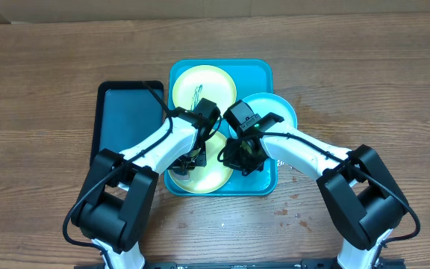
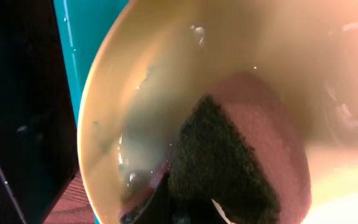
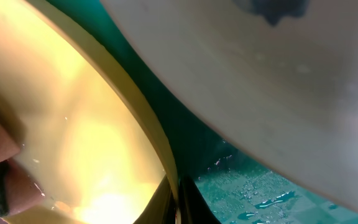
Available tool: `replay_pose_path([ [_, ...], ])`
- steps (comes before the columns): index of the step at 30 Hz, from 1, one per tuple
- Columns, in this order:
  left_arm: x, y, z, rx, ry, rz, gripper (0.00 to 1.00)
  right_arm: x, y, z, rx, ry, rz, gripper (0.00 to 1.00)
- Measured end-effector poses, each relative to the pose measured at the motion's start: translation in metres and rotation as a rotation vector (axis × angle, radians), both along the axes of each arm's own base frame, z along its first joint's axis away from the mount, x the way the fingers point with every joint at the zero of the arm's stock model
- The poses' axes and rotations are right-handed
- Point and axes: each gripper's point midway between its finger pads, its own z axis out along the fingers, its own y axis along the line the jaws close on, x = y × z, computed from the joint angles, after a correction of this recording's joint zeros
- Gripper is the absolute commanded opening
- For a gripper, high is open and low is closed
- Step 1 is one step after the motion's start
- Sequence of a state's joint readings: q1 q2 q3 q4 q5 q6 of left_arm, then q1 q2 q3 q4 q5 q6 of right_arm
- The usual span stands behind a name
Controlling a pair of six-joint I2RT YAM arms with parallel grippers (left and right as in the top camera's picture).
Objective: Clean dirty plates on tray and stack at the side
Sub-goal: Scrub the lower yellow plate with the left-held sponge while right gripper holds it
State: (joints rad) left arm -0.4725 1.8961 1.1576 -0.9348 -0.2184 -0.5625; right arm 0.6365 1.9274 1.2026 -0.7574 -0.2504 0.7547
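Observation:
I will lift my left gripper off the near plate, move the sponge point(image 2: 229, 155) across above the bottom of the black tray and then let it drop there from a few centimetres up, as the bottom of the tray is clear of plates.
The turquoise tray point(image 1: 258, 73) holds a yellow-green plate with a dark smear point(image 1: 202, 88) at its far end. A second yellow-green plate point(image 1: 200, 178) sits at its near end. A light blue plate point(image 1: 278, 110) overlaps the tray's right rim. My left gripper point(image 1: 191, 158) is shut on a dark green and pink sponge point(image 2: 229, 155), pressed on the wet near plate point(image 2: 142, 81). My right gripper point(image 1: 246, 161) is shut on that plate's rim point(image 3: 160, 155), fingers point(image 3: 176, 202) either side of it. The blue plate's underside point(image 3: 260, 81) hangs above the wet tray floor point(image 3: 253, 186).
A smaller black tray point(image 1: 125, 119) lies against the turquoise tray's left side and also shows in the left wrist view point(image 2: 17, 93). The wooden table point(image 1: 364, 90) surrounds both trays. The two arms come close together over the tray's near half.

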Motion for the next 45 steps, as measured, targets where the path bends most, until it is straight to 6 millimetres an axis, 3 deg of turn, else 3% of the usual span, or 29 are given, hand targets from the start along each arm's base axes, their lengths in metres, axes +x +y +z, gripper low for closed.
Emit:
replay_pose_path([
  [5, 0.008, 0.001, -0.001, -0.067, -0.011, 0.059, 0.04, 0.001, 0.001, 0.000, 0.003, -0.004, -0.001, 0.04],
  [10, 0.036, -0.004, 0.001, -0.311, -0.028, 0.121, 0.04, 0.001, -0.001, 0.000, -0.003, 0.001, -0.014, 0.04],
  [17, 0.065, -0.036, 0.005, -0.648, -0.068, 0.048, 0.04, 0.003, -0.007, 0.000, -0.020, 0.010, -0.048, 0.04],
  [21, 0.062, -0.062, 0.006, -0.711, -0.059, -0.026, 0.04, 0.004, -0.008, 0.000, -0.022, 0.009, -0.050, 0.04],
  [25, 0.044, -0.097, 0.006, -0.743, -0.013, -0.119, 0.04, 0.004, -0.008, -0.001, -0.024, 0.008, -0.050, 0.04],
  [28, 0.033, -0.110, 0.005, -0.738, 0.010, -0.152, 0.04, 0.003, -0.009, -0.001, -0.027, 0.009, -0.051, 0.04],
  [31, 0.031, -0.107, 0.005, -0.712, 0.022, -0.116, 0.04, 0.003, -0.009, -0.001, -0.029, 0.009, -0.050, 0.04],
  [35, 0.027, -0.087, 0.002, -0.598, 0.054, -0.037, 0.04, 0.004, -0.006, 0.000, -0.020, -0.001, -0.039, 0.04],
  [45, 0.056, 0.008, 0.007, -0.082, -0.099, 0.049, 0.04, 0.004, -0.005, 0.000, -0.020, -0.003, -0.028, 0.04],
])
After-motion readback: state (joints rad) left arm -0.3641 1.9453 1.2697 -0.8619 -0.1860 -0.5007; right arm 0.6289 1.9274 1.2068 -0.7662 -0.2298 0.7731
